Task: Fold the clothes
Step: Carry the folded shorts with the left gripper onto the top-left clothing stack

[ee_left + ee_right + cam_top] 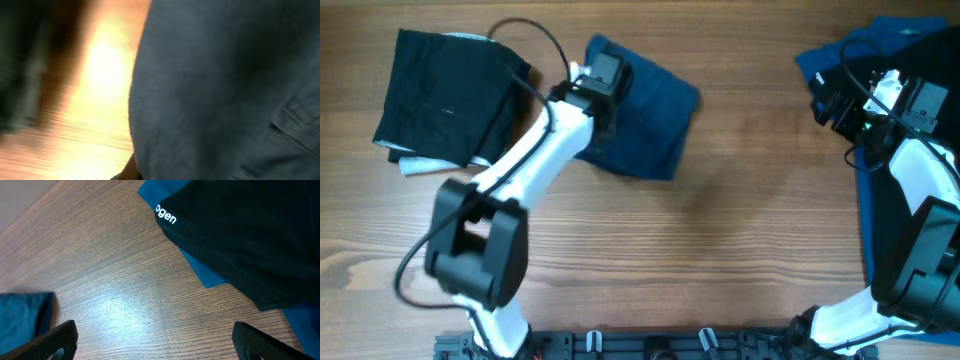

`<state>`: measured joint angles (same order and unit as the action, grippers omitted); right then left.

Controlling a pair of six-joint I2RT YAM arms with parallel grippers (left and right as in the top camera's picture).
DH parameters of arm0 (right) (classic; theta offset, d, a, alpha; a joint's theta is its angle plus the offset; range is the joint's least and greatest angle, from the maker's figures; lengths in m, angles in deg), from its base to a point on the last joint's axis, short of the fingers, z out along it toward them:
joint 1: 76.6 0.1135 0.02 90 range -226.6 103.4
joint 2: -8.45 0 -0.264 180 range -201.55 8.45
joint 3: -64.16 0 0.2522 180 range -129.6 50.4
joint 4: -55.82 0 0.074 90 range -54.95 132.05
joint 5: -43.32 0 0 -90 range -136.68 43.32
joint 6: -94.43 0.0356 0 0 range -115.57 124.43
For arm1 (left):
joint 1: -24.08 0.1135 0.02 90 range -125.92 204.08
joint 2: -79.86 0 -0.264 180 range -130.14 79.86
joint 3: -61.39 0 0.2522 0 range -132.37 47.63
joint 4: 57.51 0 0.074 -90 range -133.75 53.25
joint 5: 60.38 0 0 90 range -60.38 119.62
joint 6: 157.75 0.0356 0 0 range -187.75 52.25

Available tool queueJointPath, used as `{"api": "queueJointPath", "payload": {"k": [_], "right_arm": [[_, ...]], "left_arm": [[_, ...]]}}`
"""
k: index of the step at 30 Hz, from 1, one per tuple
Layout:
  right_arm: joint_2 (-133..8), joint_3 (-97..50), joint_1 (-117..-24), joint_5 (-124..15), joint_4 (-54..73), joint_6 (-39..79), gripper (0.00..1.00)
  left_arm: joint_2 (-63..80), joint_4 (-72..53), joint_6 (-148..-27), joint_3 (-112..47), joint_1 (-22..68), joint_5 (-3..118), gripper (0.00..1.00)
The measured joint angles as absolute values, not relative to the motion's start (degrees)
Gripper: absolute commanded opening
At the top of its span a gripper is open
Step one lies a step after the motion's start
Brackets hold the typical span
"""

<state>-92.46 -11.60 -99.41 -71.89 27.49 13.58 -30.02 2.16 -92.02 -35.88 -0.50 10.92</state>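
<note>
My left gripper carries the navy garment (650, 115) to the left in the overhead view next, onto the folded black garment (445, 95), and releases it, as a stack lies there.
My left gripper is carrying a folded dark navy garment (650, 115) across the table's top centre. My left gripper (605, 75) is over its upper left edge. The left wrist view is blurred; navy cloth (225, 85) fills most of it and the fingers are hidden. A folded black garment (445, 95) lies at the far left. A pile of brighter blue cloth (820, 62) and black cloth (910, 45) sits at the top right. My right gripper (835, 100) is beside the pile, open (155, 335) and empty over bare wood, with the black garment (250, 230) and blue cloth (202, 272) ahead of it.
The wooden table (740, 230) spans the view. Blue cloth runs down the right edge (870, 220). The black garment bears white lettering (166, 214). A pale strip (420, 165) shows under the left black garment. A rail (650, 345) runs along the front edge.
</note>
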Motion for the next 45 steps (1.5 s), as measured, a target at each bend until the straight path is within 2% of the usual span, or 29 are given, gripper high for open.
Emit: {"api": "queueJointPath", "payload": {"k": [8, 19, 28, 41, 42, 43, 44, 45], "right_arm": [[-92.5, -11.6, -99.4, -71.9, 27.5, 13.6, 1.00], [-92.5, -11.6, -99.4, -71.9, 27.5, 13.6, 0.99], [-92.5, -11.6, -99.4, -71.9, 27.5, 13.6, 0.99], [-92.5, -11.6, -99.4, -71.9, 27.5, 13.6, 0.99], [-92.5, -11.6, -99.4, -71.9, 27.5, 13.6, 1.00], [-92.5, -11.6, -99.4, -71.9, 27.5, 13.6, 0.99], [-92.5, -11.6, -99.4, -71.9, 27.5, 13.6, 1.00], [-92.5, -11.6, -99.4, -71.9, 27.5, 13.6, 1.00]], "left_arm": [[-25.2, 0.8, -86.4, -36.0, 9.0, 5.5, 0.04], [-17.6, -1.7, -78.4, -36.0, 18.6, 5.6, 0.04], [-16.2, -3.3, -77.7, -36.0, 29.7, 8.7, 0.04], [-16.6, -6.1, -77.4, -36.0, 39.5, 11.5, 0.04], [-17.1, -6.2, -77.4, -36.0, 39.9, 11.9, 0.05], [-17.9, -6.5, -77.4, -36.0, 40.2, 12.1, 0.11], [-18.9, -6.8, -77.4, -36.0, 40.3, 12.2, 0.36], [-20.5, -7.4, -77.2, -36.0, 40.5, 12.4, 0.44]]}}
